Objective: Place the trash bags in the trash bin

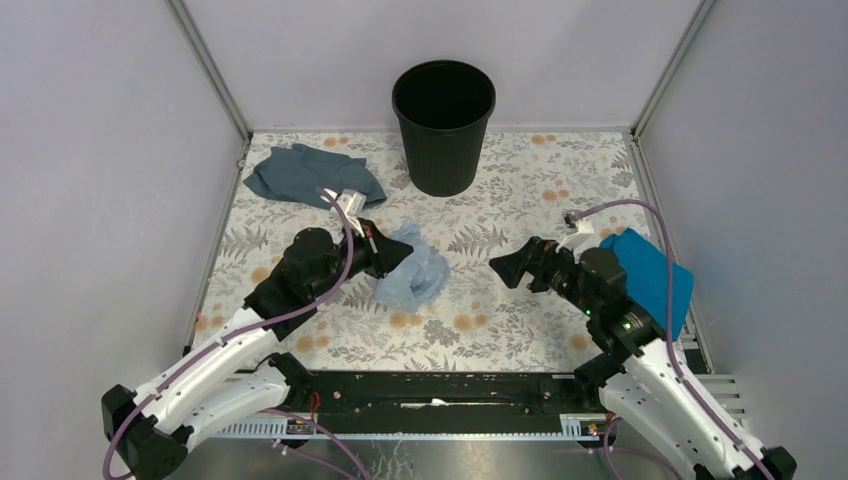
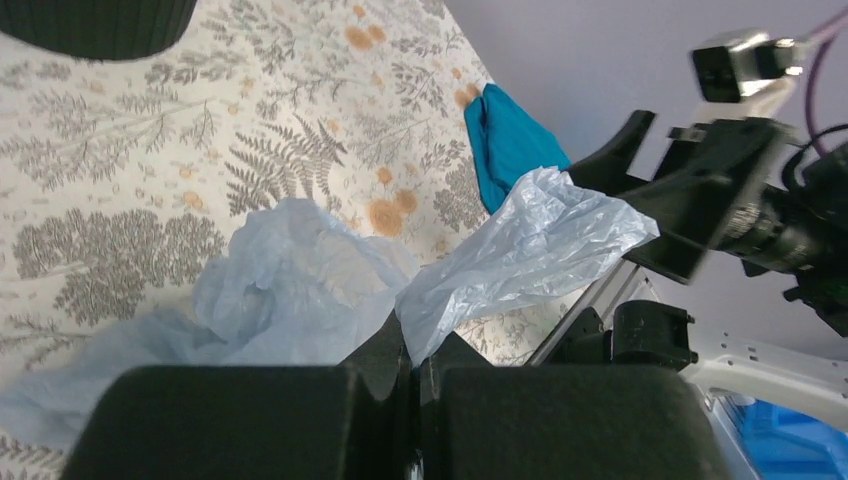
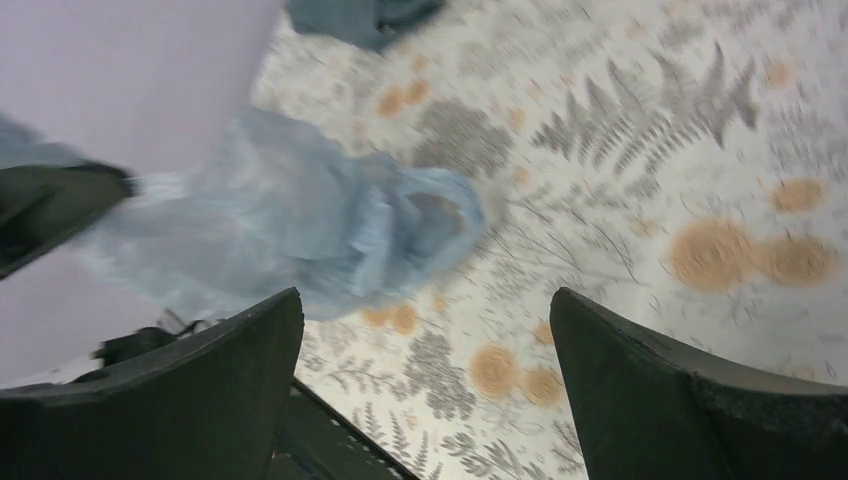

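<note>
The bag's edge facing my right gripper is its next target, down and toward the left in the top view, since only my left gripper holds the bag.
The pale blue, crinkly trash bag (image 1: 418,272) hangs crumpled mid-table above the floral cloth. It also shows in the left wrist view (image 2: 520,250) and in the right wrist view (image 3: 300,220). My left gripper (image 1: 398,255) is shut on a fold of the bag, which runs out from between its closed jaws (image 2: 425,345). My right gripper (image 1: 507,268) is open and empty, to the right of the bag and pointing at it (image 3: 425,330). The black round trash bin (image 1: 443,125) stands upright at the back centre, apart from both grippers.
A dark slate-blue cloth piece (image 1: 310,175) lies at the back left. A bright blue folded piece (image 1: 655,275) lies at the right edge beside my right arm. Grey walls close the table on three sides.
</note>
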